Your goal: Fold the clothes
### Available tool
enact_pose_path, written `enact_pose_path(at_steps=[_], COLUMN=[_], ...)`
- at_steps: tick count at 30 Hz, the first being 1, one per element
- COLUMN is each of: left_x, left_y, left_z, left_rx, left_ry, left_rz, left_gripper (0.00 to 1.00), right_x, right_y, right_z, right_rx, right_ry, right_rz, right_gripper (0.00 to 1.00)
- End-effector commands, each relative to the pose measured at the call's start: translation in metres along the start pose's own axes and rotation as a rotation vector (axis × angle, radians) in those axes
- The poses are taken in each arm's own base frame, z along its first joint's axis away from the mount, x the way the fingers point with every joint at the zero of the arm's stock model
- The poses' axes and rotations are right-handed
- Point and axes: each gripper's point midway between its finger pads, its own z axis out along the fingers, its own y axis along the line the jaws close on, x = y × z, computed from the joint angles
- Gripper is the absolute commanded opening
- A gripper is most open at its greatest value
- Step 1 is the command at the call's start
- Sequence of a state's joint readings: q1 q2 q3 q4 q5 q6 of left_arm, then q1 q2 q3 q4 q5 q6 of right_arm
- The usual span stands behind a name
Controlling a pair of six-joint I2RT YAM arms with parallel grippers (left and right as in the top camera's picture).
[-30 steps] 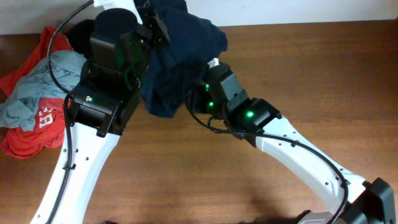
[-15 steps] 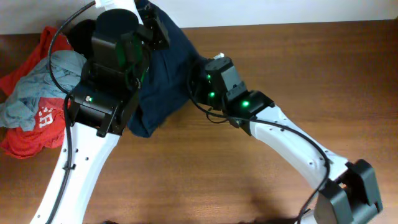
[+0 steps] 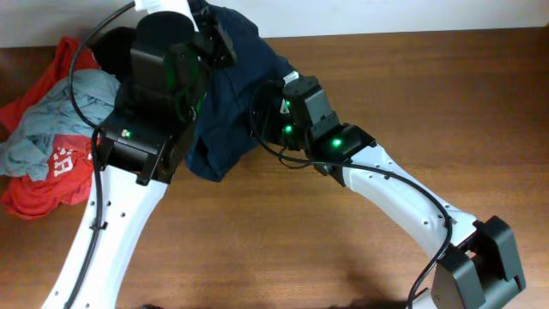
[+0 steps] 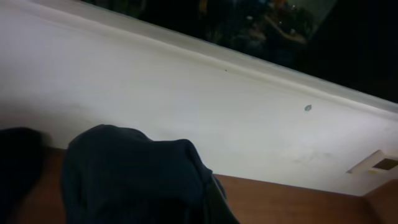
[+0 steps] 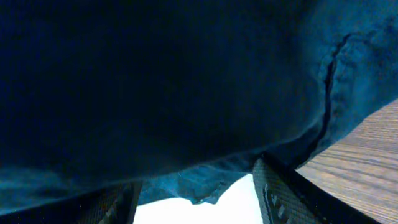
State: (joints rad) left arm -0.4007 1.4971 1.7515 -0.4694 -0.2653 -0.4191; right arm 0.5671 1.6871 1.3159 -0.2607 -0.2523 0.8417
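I will shift my right gripper to the right in the wrist view and close on the folded hem's seam beside its open fingers.
The clothes, a dark navy-blue garment (image 3: 227, 112), hang bunched at the back of the table. Their top is at my left gripper (image 3: 210, 30), which is raised there; the fabric drapes down to the wood. In the left wrist view the navy fabric (image 4: 130, 174) covers the jaws. My right gripper (image 3: 268, 116) is at the garment's right edge. In the right wrist view its two fingers (image 5: 196, 186) stand wide apart, with the garment's lower hem (image 5: 174, 81) hanging over and between them.
A pile lies at the table's left: a red garment with white lettering (image 3: 60, 163), a light grey garment (image 3: 51, 120) and a black one (image 3: 107, 47). A white wall (image 3: 386, 15) runs behind the brown wooden table (image 3: 429, 103).
The right gripper has moved up and left against the garment's right edge. The garment's bulge at the upper right has drawn in, and its hanging lower end has swung slightly.
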Motion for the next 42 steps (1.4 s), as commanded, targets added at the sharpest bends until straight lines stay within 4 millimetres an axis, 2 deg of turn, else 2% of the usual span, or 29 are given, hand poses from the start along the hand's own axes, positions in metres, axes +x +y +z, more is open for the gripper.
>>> enact_pose_path(at_steps=[1, 18, 22, 25, 27, 28, 33, 38, 42], left_x=[-0.015, -0.018, -0.018, -0.017, -0.015, -0.014, -0.005, 0.003, 0.013], left_y=[-0.006, -0.014, -0.013, -0.013, -0.011, -0.010, 0.001, 0.016, 0.036], left_z=[-0.005, -0.006, -0.006, -0.005, -0.005, -0.005, -0.005, -0.006, -0.007], left_rx=[0.023, 0.064, 0.063, 0.061, 0.056, 0.049, -0.004, -0.080, -0.162], left_ry=[-0.037, -0.046, -0.046, -0.043, -0.035, -0.029, 0.002, 0.029, 0.071], left_rz=[0.004, -0.001, -0.001, 0.000, 0.003, 0.005, 0.018, 0.042, 0.062], left_gripper=[0.01, 0.01, 0.01, 0.01, 0.01, 0.01, 0.01, 0.01, 0.12], right_x=[0.001, 0.019, 0.017, 0.012, 0.005, 0.000, -0.019, -0.036, -0.046], right_y=[-0.006, -0.052, -0.055, -0.057, -0.057, -0.058, -0.057, -0.062, -0.072], right_z=[0.002, 0.036, 0.037, 0.036, 0.031, 0.028, 0.005, -0.030, -0.062], right_rx=[0.029, 0.159, 0.173, 0.180, 0.179, 0.178, 0.142, 0.143, 0.162], right_ry=[-0.007, 0.048, 0.039, 0.020, 0.006, -0.001, -0.015, -0.024, -0.028], right_rz=[0.008, 0.033, 0.018, 0.005, -0.020, -0.022, -0.036, -0.067, -0.087], right_gripper=[0.61, 0.59, 0.30, 0.15, 0.06, 0.04, 0.04, 0.04, 0.04])
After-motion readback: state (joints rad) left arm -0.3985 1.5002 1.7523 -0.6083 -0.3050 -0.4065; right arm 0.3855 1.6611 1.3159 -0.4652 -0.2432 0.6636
